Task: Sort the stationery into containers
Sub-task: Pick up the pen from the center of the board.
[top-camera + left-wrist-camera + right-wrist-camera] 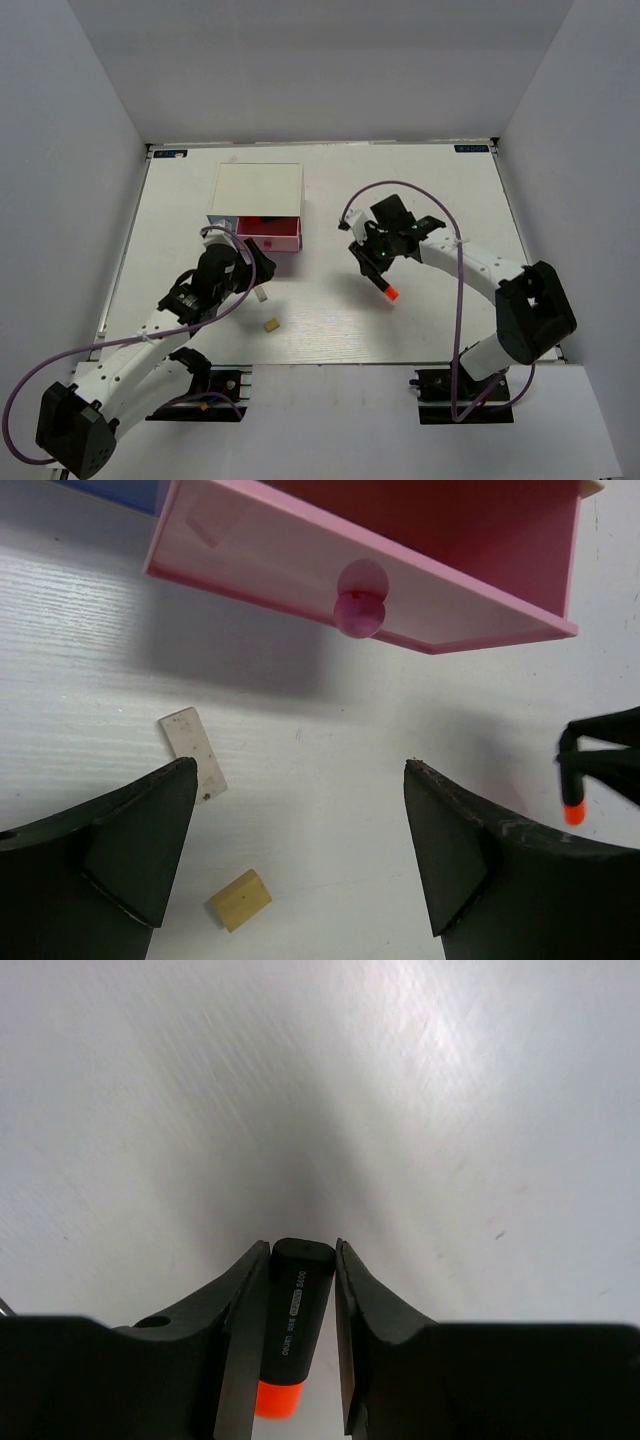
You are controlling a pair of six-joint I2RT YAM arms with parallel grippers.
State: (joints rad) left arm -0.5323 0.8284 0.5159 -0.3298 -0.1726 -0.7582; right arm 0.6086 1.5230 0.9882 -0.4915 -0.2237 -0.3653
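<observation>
The robot needs to raise its right gripper next, swing it outward and to the left in the top view, and let go of the highlighter [388, 290] over the pink drawer [272, 238], because the drawer is open.
My right gripper [302, 1252] is shut on a black highlighter with an orange cap [295, 1310] and holds it off the table, cap end low. In the top view this gripper [372, 268] and the highlighter [388, 290] are right of the drawer box [258, 186]. The box's pink drawer [300, 560] stands pulled open, with its knob [358, 610] facing me. A blue drawer front [110, 490] shows beside it. My left gripper [300, 768] is open and empty in front of the pink drawer [272, 238]. A white eraser [192, 750] and a tan eraser [240, 900] lie below it.
The tan eraser [270, 325] lies near the front edge of the white table [430, 330]. White walls enclose the table on three sides. The right gripper and its orange cap [573, 810] show at the right of the left wrist view.
</observation>
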